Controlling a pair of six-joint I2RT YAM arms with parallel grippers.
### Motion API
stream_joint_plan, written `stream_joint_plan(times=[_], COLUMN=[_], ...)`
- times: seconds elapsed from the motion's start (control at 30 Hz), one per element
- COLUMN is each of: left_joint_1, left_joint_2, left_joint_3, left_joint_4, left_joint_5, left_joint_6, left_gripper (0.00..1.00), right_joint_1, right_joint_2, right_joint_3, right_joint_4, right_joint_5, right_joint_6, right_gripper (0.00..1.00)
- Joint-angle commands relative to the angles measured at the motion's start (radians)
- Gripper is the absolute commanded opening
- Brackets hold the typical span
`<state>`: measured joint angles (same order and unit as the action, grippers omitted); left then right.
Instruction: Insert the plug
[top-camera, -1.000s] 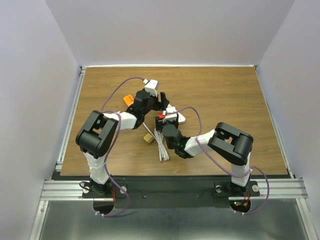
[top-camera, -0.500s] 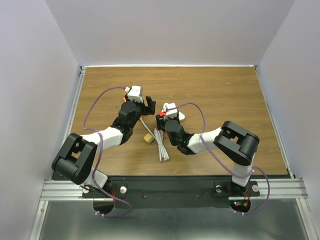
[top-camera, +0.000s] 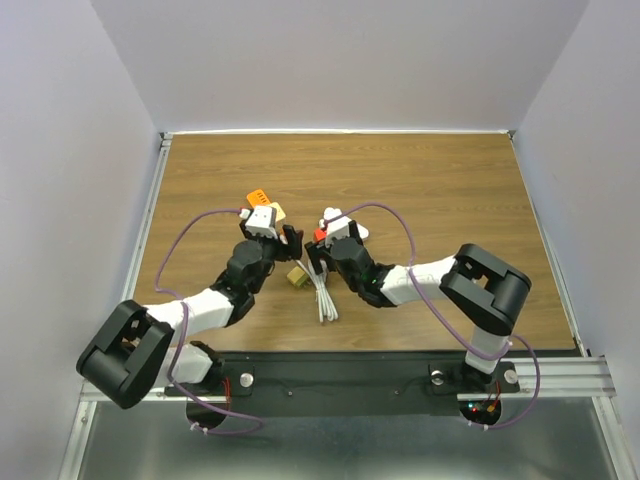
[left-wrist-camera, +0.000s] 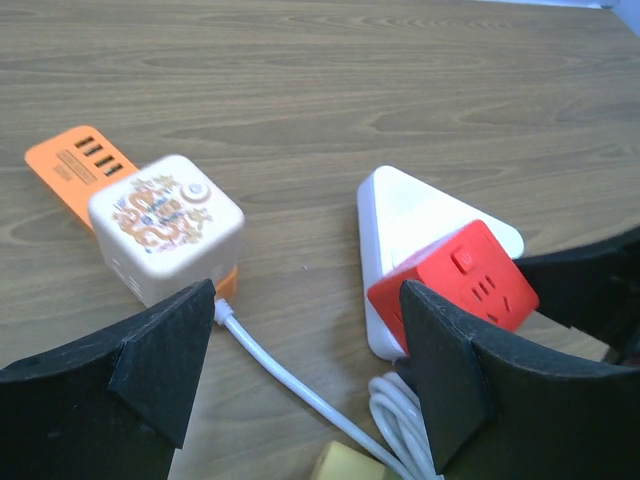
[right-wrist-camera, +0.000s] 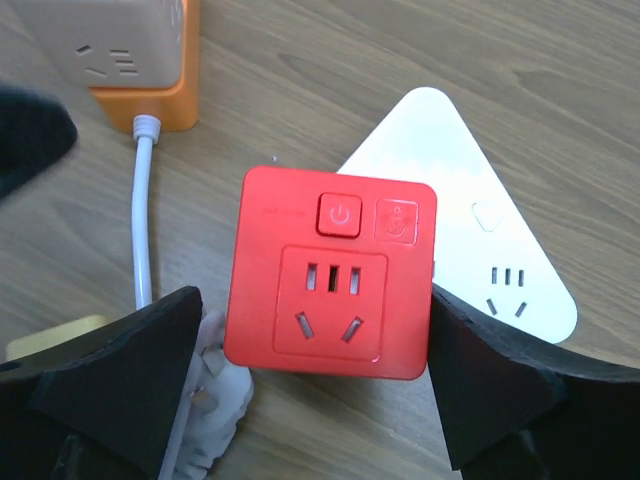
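Observation:
My left gripper moves back and lower next and closes around the small yellow block (top-camera: 297, 276) (left-wrist-camera: 347, 463), since this lies below the fingers and nearer my base.
A red socket cube (right-wrist-camera: 335, 275) lies face up, leaning on a white triangular socket (right-wrist-camera: 470, 230). My right gripper (right-wrist-camera: 315, 310) is open and straddles the cube; the right finger is at its side and the left finger (right-wrist-camera: 110, 380) stands apart. The white plug (right-wrist-camera: 210, 395) lies by the cube's lower left corner, prongs showing, at the end of a coiled white cable (top-camera: 323, 295). My left gripper (left-wrist-camera: 308, 300) is open and empty, just left of the red cube (left-wrist-camera: 455, 285), with a white cord (left-wrist-camera: 290, 380) running between its fingers. In the top view both grippers (top-camera: 290, 243) (top-camera: 322, 246) meet at mid-table.
A white patterned cube socket (left-wrist-camera: 165, 225) on an orange base sits left of the triangle socket (left-wrist-camera: 410, 205), with a flat orange USB block (left-wrist-camera: 80, 165) behind it. A small yellow block (top-camera: 297, 277) lies next to the cable. Wooden table (top-camera: 450, 190), walls around.
My left arm has risen a little and its gripper has drawn back toward the near edge, uncovering the orange block and cube socket. The right gripper has shifted slightly at the red cube.

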<state>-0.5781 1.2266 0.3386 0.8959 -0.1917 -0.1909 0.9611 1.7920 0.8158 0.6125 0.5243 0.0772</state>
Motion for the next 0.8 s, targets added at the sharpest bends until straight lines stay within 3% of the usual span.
stream_joint_plan(times=[0.0, 0.23, 0.53, 0.77], left_joint_1=[-0.121, -0.230, -0.371, -0.442], left_joint_2=[-0.015, -0.007, 0.040, 0.106], left_joint_3=[-0.047, -0.115, -0.046, 0.011], left_joint_4=[0.064, 0.041, -0.266, -0.416], left_joint_5=[-0.149, -0.261, -0.501, -0.581], left_joint_6=[-0.025, -0.156, -0.431, -0.593], left_gripper=[0.85, 0.85, 0.85, 0.85], right_joint_1=[-0.001, -0.015, -0.067, -0.120], right_joint_2=[-0.071, -0.201, -0.407, -0.500], right_joint_3=[-0.018, -0.112, -0.262, -0.337], right_joint_4=[0.004, 0.047, 0.084, 0.096], right_joint_5=[-0.030, -0.023, -0.035, -0.102], right_joint_6=[-0.019, -0.014, -0.001, 0.030], right_gripper=[0.95, 1.00, 1.00, 1.00])
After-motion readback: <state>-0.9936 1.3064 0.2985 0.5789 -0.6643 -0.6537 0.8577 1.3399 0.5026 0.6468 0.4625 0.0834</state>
